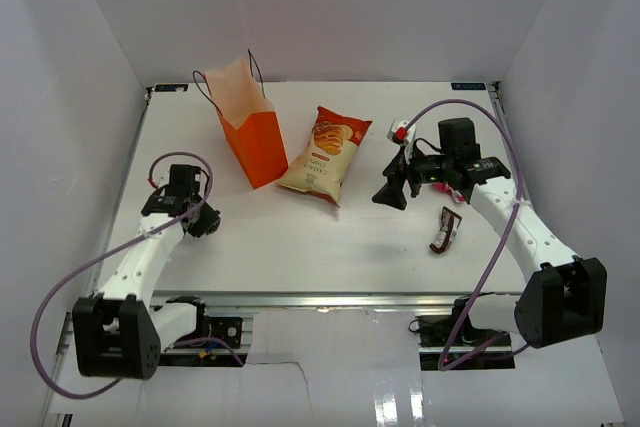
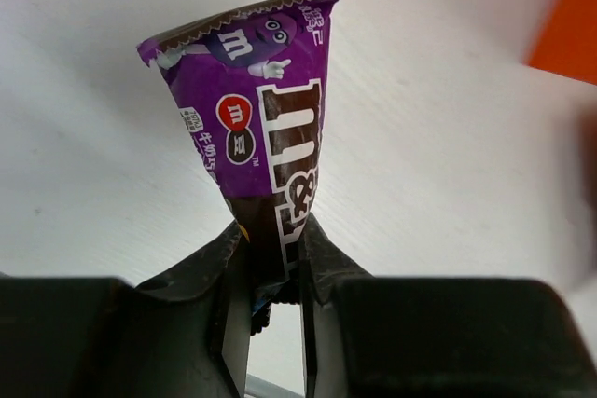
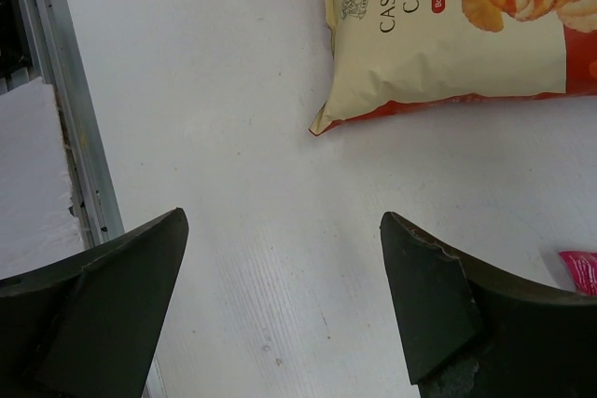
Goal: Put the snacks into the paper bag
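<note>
The paper bag's opening (image 1: 238, 94) is outward and higher, so my left gripper should next lift the packet up and outward over that opening to release it.
My left gripper (image 2: 275, 230) is shut on the lower end of a dark purple multicoloured snack packet (image 2: 252, 109), which stands up from the jaws over the white table. In the top view this gripper (image 1: 205, 219) sits left of the upright orange paper bag (image 1: 255, 142). The large orange-red and cream chip bag (image 1: 325, 152) lies flat to the right of the paper bag. My right gripper (image 1: 392, 190) stands open and holds nothing, its jaws (image 3: 284, 230) just short of the chip bag's corner (image 3: 448, 34). A dark brown packet (image 1: 446, 230) lies under the right arm. A pink packet (image 1: 400, 131) lies behind that gripper.
An edge of the orange paper bag (image 2: 569, 25) shows at the upper right of the left wrist view. The metal rail of the table's near edge (image 3: 75, 137) runs in front of the right gripper. White walls enclose the table on three sides.
</note>
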Motion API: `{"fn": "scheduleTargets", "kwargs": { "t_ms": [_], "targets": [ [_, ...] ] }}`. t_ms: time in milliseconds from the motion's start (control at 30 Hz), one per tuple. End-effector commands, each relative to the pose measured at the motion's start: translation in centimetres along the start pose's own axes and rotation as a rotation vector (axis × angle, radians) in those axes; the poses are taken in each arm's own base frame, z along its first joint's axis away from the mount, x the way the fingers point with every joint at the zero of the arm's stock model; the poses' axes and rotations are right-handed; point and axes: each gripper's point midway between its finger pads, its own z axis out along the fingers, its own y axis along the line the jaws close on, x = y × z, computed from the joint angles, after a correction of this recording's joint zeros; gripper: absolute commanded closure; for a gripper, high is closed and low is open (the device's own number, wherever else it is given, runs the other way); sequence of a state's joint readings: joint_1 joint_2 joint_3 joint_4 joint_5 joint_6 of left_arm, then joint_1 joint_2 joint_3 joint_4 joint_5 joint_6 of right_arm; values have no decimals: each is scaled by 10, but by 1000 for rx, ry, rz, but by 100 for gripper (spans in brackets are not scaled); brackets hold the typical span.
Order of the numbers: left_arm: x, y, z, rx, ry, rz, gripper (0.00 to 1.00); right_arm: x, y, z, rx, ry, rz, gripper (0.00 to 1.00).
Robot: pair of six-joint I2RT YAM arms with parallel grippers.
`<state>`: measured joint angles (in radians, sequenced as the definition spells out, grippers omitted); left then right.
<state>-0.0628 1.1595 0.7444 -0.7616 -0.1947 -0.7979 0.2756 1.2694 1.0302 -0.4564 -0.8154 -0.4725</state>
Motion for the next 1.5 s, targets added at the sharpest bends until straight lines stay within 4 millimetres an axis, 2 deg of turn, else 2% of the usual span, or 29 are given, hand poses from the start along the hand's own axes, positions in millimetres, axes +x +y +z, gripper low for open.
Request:
{"fn": "scheduleTargets", "kwargs": {
  "t_ms": [0, 67, 100, 133, 167, 200, 233, 267, 333, 367, 400, 467, 500, 533, 567, 600, 633, 733, 767, 800, 833, 867, 967, 1000, 1100, 1133, 1267, 1467],
  "targets": [
    [-28, -48, -60, 316, -114, 17, 78, -7, 1, -3, -5, -30, -6, 11],
    [-45, -72, -98, 492, -202, 13, 78, -7, -1, -5, 2, -30, -5, 11],
    [-47, -86, -133, 635, -235, 26, 78, -6, -2, -4, 4, -27, -3, 11],
    [-54, -94, -154, 706, -275, 30, 79, -6, -3, -5, 8, -27, -5, 11],
    [-68, -107, -188, 805, -335, 25, 79, -5, -4, -5, 12, -25, -6, 11],
    [-70, -115, -210, 878, -346, 40, 80, -5, -4, -5, 14, -22, -5, 11],
    [-83, -124, -244, 950, -395, 42, 80, -4, -6, -5, 18, -21, -2, 11],
    [-88, -130, -260, 985, -404, 52, 80, -5, -6, -6, 19, -22, -5, 11],
    [-97, -145, -278, 1034, -396, 72, 80, -4, -7, -5, 20, -19, -2, 11],
    [-107, -151, -302, 1078, -434, 78, 80, -5, -8, -5, 22, -21, -4, 11],
    [-111, -163, -298, 1080, -404, 90, 80, -4, -8, -5, 23, -20, -3, 11],
    [-123, -176, -314, 1110, -422, 110, 80, -4, -9, -5, 27, -20, -5, 11],
    [-127, -182, -312, 1106, -425, 122, 80, -4, -9, -5, 28, -19, -4, 11],
    [-131, -195, -298, 1084, -398, 138, 80, -5, -10, -6, 31, -20, -5, 11],
    [-139, -200, -303, 1081, -423, 160, 80, -4, -9, -7, 34, -18, -5, 11],
    [-145, -205, -299, 1066, -429, 167, 80, -4, -10, -7, 39, -17, -6, 11],
    [-152, -214, -283, 1030, -419, 169, 80, -4, -9, -8, 42, -18, -7, 11],
    [-170, -228, -280, 1006, -441, 186, 80, 1, -9, -10, 51, -15, -5, 11],
    [-174, -236, -261, 969, -415, 184, 80, 2, -8, -10, 52, -14, -2, 11],
    [-180, -240, -262, 965, -430, 190, 80, 5, -7, -11, 54, -12, 0, 11],
    [-182, -242, -254, 945, -422, 188, 80, 5, -7, -13, 57, -15, -1, 11],
    [-187, -246, -238, 908, -413, 179, 79, 6, -7, -13, 62, -13, 0, 10],
    [-193, -250, -224, 863, -410, 172, 77, 8, -7, -17, 77, -14, 2, 11],
    [-193, -252, -213, 839, -398, 170, 75, 10, -8, -17, 81, -12, 6, 11],
    [-192, -257, -199, 815, -374, 168, 59, 11, -9, -19, 89, -12, 10, 11],
    [-191, -259, -198, 813, -368, 170, 44, 12, -10, -20, 92, -12, 11, 10],
    [-190, -264, -197, 819, -362, 182, 28, 12, -12, -20, 97, -10, 17, 10],
    [-192, -271, -213, 864, -371, 196, 24, 13, -25, -21, 135, 1, 95, 10]
  ]
}}
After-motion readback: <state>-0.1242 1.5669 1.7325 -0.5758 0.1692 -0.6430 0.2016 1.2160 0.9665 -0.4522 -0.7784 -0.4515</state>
